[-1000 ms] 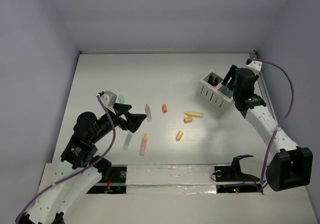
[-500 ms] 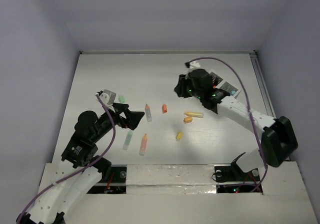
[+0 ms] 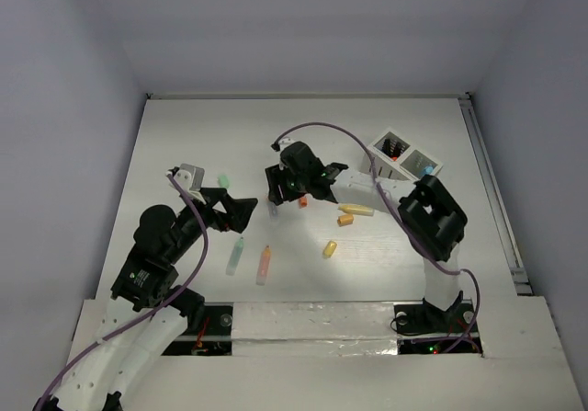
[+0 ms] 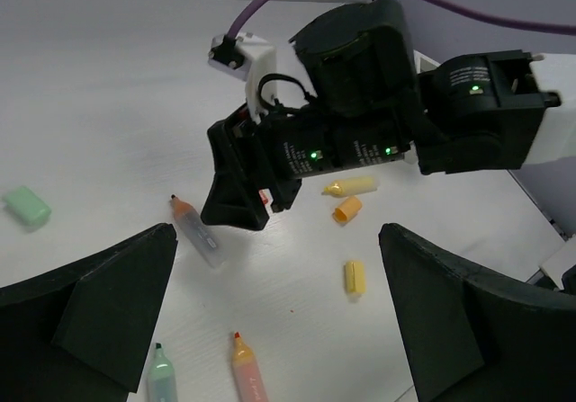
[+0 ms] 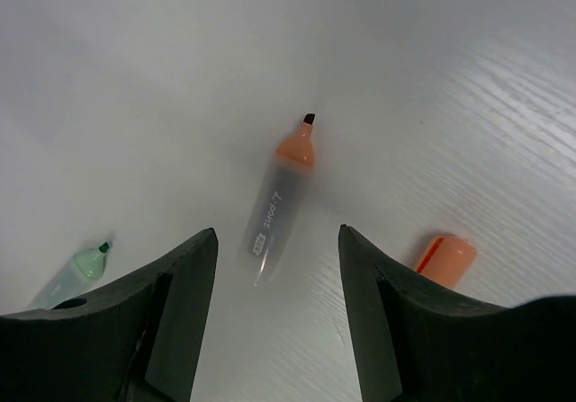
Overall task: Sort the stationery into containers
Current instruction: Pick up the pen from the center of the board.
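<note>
My right gripper moves down with a slight turn onto the clear highlighter's body behind its orange tip next. The highlighter's body lies angled to my open fingers.
The stationery lies loose on the table. A clear highlighter with an orange tip lies just ahead of my right gripper, which hovers over it, open and empty. An orange cap lies to its right. My left gripper is wide open and empty above a mint highlighter and an orange highlighter. The white divided container stands at the back right.
A yellow marker, a second orange cap and a yellow cap lie mid-table. A mint cap sits by the left arm. The two grippers are close together. The right arm's purple cable arcs over the table.
My right arm has swung from the container at the back right across to the middle, down over the orange-tipped highlighter. The left gripper has barely shifted.
</note>
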Controlling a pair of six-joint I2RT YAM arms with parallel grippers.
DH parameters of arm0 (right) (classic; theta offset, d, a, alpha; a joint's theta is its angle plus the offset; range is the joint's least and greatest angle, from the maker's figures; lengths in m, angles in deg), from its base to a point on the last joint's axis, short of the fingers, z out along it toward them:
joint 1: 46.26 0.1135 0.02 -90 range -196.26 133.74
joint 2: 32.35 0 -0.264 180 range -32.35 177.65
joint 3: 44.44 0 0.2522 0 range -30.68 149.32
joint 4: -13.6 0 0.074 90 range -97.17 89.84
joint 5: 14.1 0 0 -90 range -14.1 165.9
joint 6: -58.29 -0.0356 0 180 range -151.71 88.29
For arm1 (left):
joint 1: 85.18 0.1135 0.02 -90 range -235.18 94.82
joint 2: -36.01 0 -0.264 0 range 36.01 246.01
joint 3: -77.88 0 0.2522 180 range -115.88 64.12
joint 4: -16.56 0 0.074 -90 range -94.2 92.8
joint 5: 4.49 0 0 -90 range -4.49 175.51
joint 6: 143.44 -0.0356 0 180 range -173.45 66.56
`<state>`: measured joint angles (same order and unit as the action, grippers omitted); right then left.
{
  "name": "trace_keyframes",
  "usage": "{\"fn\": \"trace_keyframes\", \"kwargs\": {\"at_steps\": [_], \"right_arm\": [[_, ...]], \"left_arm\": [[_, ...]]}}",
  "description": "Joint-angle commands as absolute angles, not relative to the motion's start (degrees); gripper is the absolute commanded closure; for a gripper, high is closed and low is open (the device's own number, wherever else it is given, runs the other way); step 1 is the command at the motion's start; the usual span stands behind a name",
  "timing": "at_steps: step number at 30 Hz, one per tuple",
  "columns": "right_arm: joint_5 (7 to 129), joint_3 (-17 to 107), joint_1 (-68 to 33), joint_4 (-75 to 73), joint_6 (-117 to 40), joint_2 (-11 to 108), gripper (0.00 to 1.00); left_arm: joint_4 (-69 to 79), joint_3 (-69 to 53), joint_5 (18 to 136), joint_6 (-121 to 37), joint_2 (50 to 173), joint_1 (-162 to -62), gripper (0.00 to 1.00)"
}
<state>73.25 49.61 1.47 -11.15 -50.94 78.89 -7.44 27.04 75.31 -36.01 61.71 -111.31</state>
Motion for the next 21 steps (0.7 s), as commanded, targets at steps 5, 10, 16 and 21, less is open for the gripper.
{"fn": "trace_keyframes", "kwargs": {"at_steps": [5,10,16,21], "right_arm": [[74.3,56.7,3.1,-14.8,-50.1,85.2,0.37],[75.0,59.2,4.3,-15.9,-50.0,88.0,0.37],[79.4,61.1,5.5,-18.4,-49.5,90.3,0.38],[81.5,61.3,6.0,-19.1,-49.2,90.3,0.38]], "left_arm": [[-6.1,26.7,75.8,-35.9,61.5,-110.5,0.08],[-6.2,26.7,75.8,-35.9,61.4,-110.5,0.1],[-6.2,26.6,75.8,-35.9,61.4,-110.5,0.12],[-6.3,26.5,75.9,-35.8,61.3,-110.5,0.12]]}}
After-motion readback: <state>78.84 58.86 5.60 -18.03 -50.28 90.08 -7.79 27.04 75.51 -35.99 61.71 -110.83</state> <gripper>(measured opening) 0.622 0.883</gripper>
